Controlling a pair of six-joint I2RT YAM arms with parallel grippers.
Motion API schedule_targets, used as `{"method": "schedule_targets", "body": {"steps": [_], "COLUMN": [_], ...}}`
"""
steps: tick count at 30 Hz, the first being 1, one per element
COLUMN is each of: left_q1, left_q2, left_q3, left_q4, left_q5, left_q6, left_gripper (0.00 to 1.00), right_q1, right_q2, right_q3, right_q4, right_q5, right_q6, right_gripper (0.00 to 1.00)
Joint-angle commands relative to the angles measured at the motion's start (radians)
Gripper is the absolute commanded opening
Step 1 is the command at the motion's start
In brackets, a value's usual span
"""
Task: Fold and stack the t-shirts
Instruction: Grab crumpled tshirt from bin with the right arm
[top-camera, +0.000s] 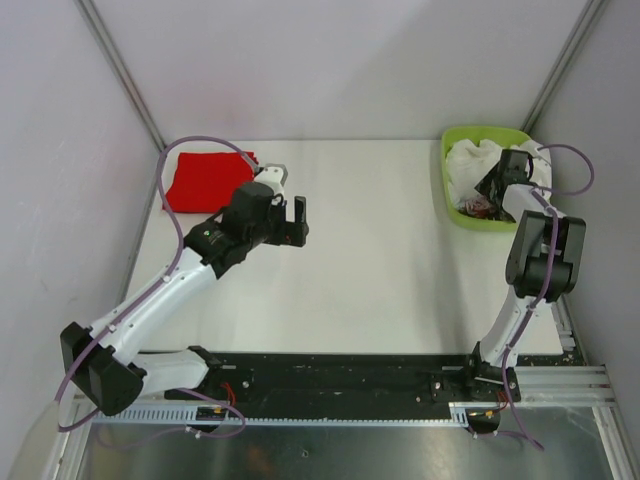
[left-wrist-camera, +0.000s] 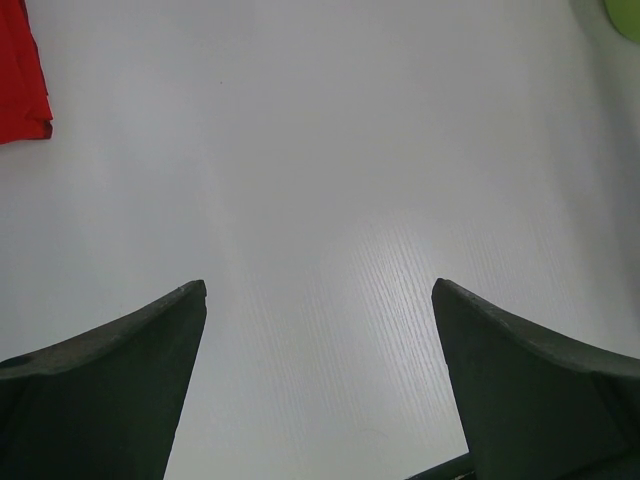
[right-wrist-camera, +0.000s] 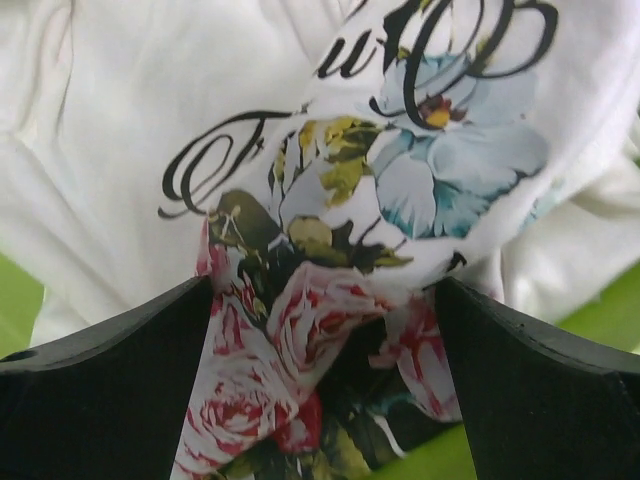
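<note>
My right gripper has that fold between its fingers, so it should next close them across the bunched flower print (top-camera: 488, 195) on the white t-shirt in the tray (top-camera: 475, 131).
A bright red t-shirt (top-camera: 205, 180) lies folded flat at the table's far left; one corner of it (left-wrist-camera: 20, 80) shows at the left edge of the left wrist view. The white t-shirt (top-camera: 472, 165) sits crumpled in the lime-green tray (top-camera: 475, 131). Its flower print (right-wrist-camera: 330, 250) with black script faces my right wrist camera. My right gripper (right-wrist-camera: 322, 285) is open, lowered into the tray (right-wrist-camera: 600, 320), its fingers on either side of a bunched fold of printed cloth. Over bare table to the right of the red shirt, my left gripper (top-camera: 290, 222) is open and holds nothing.
The tray stands at the far right corner of the white table, near the right wall; a sliver of it (left-wrist-camera: 625, 15) shows in the left wrist view. Grey walls with metal posts close in the table on three sides. A black rail (top-camera: 340, 375) runs along the near edge.
</note>
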Motion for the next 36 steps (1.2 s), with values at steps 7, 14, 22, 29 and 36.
{"method": "schedule_targets", "body": {"steps": [7, 14, 22, 29, 36], "left_q1": [0.006, 0.010, 0.011, 0.011, 0.011], "left_q2": [0.024, 0.015, -0.006, -0.016, -0.027], "left_q3": [0.030, 0.025, 0.023, 0.026, 0.024], "left_q4": [0.030, 0.033, 0.031, 0.031, 0.031], "left_q5": [0.015, 0.008, -0.009, -0.016, -0.030], "left_q6": [0.022, 0.022, 0.022, 0.016, 0.016], "left_gripper": [0.99, 0.99, 0.99, 1.00, 0.99], "right_q1": [-0.008, -0.008, 0.000, 0.047, 0.098], "right_q2": [0.144, 0.134, 0.040, -0.069, -0.198], "right_q3": [0.184, 0.235, 0.350, 0.512, 0.633], "right_q4": [-0.011, -0.043, -0.115, -0.169, -0.184], "right_q5": [0.008, -0.006, 0.018, 0.073, 0.079], "right_q6": [-0.002, -0.007, -0.020, -0.067, -0.104], "right_gripper": [0.89, 0.21, 0.00, 0.00, 0.00]}}
